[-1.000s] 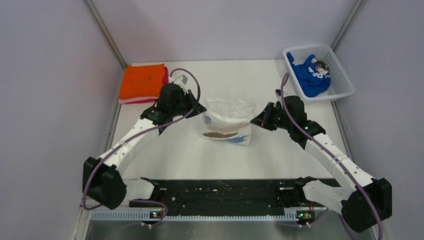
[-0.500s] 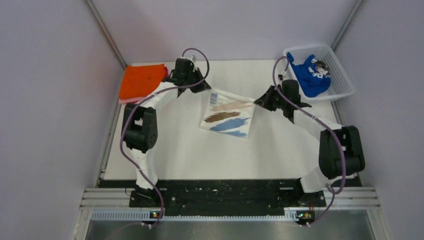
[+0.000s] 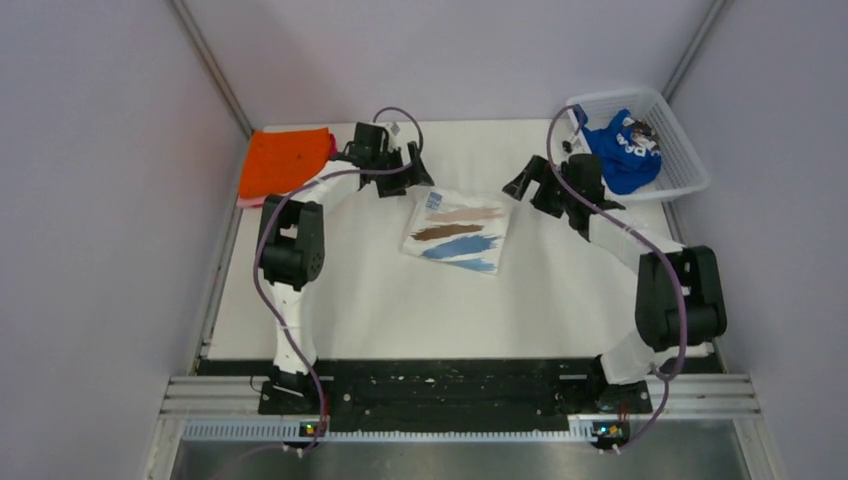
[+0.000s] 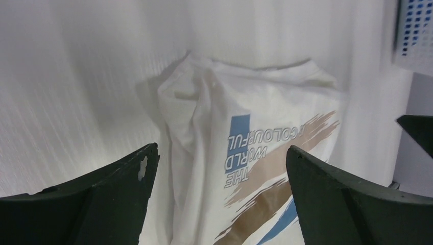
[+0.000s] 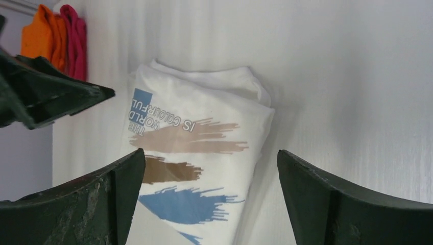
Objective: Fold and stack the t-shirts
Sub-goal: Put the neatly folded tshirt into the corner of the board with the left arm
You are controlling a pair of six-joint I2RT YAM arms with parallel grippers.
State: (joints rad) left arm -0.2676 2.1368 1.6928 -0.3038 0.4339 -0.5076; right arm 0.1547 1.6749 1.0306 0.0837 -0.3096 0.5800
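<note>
The left gripper goes down and back onto the white t-shirt's side edge by the blue lettered patch point(image 3: 419, 212) next and closes. This edge faces the orange t-shirt point(image 3: 283, 160).
The white t-shirt point(image 3: 458, 228) with blue and brown brush strokes lies folded flat in the middle of the table, print up. My left gripper point(image 3: 413, 180) hovers open at its far left corner and holds nothing; the shirt point(image 4: 245, 153) shows between the spread fingers point(image 4: 122, 194). At the shirt's far right corner my right gripper point(image 3: 520, 187) is open too, empty over the same shirt point(image 5: 204, 138). An orange t-shirt point(image 3: 283, 160) lies folded on a pink one point(image 3: 246, 201) at the far left. A blue t-shirt point(image 3: 620, 150) sits crumpled in the basket.
The white mesh basket point(image 3: 690, 172) stands at the far right corner. Grey walls and metal posts close in the table on three sides. The black rail with both arm bases point(image 3: 450, 385) runs along the near edge.
Both grippers have opened and let go of the white t-shirt, which now lies flat. The two arms have drawn slightly away from its far corners.
</note>
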